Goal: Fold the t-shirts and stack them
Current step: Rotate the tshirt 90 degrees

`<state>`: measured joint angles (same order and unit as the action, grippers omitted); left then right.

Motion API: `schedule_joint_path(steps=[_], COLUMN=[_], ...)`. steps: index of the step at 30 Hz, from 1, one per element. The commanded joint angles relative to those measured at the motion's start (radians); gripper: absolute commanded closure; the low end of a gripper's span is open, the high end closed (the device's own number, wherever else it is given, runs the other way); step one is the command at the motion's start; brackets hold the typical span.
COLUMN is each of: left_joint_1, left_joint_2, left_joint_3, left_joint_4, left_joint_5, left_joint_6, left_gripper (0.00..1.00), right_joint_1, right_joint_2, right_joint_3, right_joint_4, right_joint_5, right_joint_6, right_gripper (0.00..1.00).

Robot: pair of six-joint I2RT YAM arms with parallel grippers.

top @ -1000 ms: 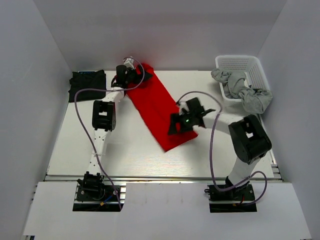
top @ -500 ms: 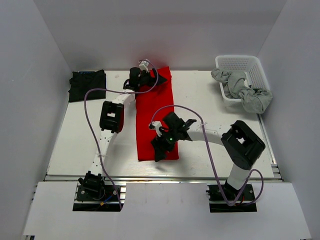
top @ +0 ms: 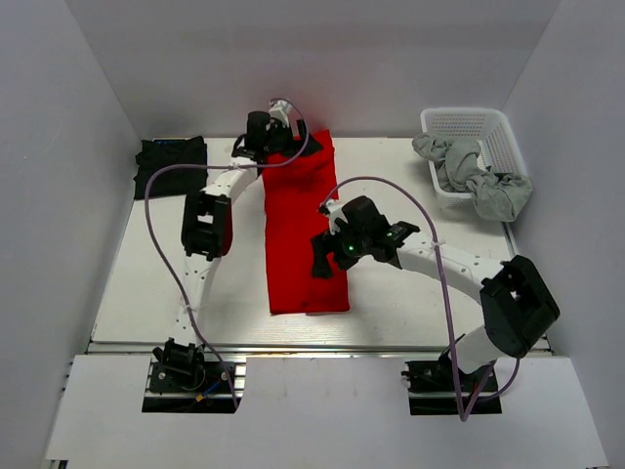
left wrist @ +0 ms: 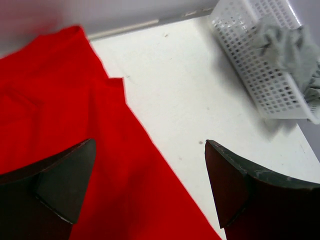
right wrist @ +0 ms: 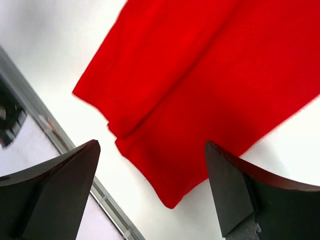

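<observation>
The red t-shirt's other near corner lies free across from my right gripper, so my left gripper will next move back from the red t-shirt's far end, turning, and down onto that corner.
The red t-shirt (top: 301, 234) lies flat as a long folded strip down the middle of the table. It also shows in the left wrist view (left wrist: 60, 115) and in the right wrist view (right wrist: 200, 85). The black t-shirt (top: 169, 163) lies folded at the far left corner. My left gripper (top: 283, 140) is open and empty above the strip's far end. My right gripper (top: 325, 260) is open and empty above the strip's near right part. In the right wrist view the strip's near corner (right wrist: 172, 200) lies between the open fingers.
A white lattice basket (top: 479, 132) stands at the far right with grey cloth (top: 483, 181) spilling over its rim; it shows in the left wrist view (left wrist: 260, 60) too. The table's metal front rail (top: 312, 344) runs along the near edge.
The red shirt swung from a diagonal to a straight strip lying front to back. Both grippers have let go of it and lifted off, the right one moving back right.
</observation>
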<state>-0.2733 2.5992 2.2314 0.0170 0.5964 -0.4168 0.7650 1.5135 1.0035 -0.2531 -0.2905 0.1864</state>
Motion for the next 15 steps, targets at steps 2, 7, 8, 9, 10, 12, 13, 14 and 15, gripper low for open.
schedule_joint_path(steps=[2, 7, 8, 9, 10, 12, 13, 14, 15], left_joint_1=[-0.010, -0.020, -0.029, -0.029, -0.041, -0.052, -0.067, -0.076, -0.086], left_joint_2=[-0.293, -0.617, -0.677, -0.733, -0.840, -0.939, -0.980, -1.052, -1.083], left_joint_3=[-0.041, -0.440, -0.535, -0.629, -0.803, -0.970, -1.109, -1.169, -1.267], left_joint_4=[-0.244, -0.350, -0.316, -0.293, -0.276, -0.226, -0.212, -0.212, -0.228], left_joint_5=[-0.059, -0.151, -0.191, -0.207, -0.236, -0.256, -0.256, -0.256, -0.256], left_joint_6=[0.157, 0.179, 0.179, 0.179, 0.167, 0.104, 0.092, 0.078, 0.047], left_gripper=[0.00, 0.00, 0.00, 0.00, 0.00, 0.00, 0.00, 0.00, 0.00], right_joint_1=[-0.027, -0.073, -0.079, -0.084, -0.093, -0.101, -0.110, -0.115, -0.119], right_joint_2=[-0.062, -0.118, -0.125, -0.127, -0.128, -0.127, -0.128, -0.128, -0.131], right_joint_3=[-0.060, -0.155, -0.163, -0.169, -0.195, -0.213, -0.248, -0.261, -0.281], right_joint_4=[0.044, 0.086, 0.087, 0.090, 0.089, 0.107, 0.130, 0.144, 0.165], right_joint_5=[0.050, 0.080, 0.076, 0.070, 0.064, 0.038, 0.010, -0.025, -0.044], right_joint_6=[0.093, 0.120, 0.128, 0.140, 0.146, 0.171, 0.176, 0.182, 0.183], right_gripper=[0.10, 0.10, 0.10, 0.10, 0.10, 0.10, 0.10, 0.10, 0.10])
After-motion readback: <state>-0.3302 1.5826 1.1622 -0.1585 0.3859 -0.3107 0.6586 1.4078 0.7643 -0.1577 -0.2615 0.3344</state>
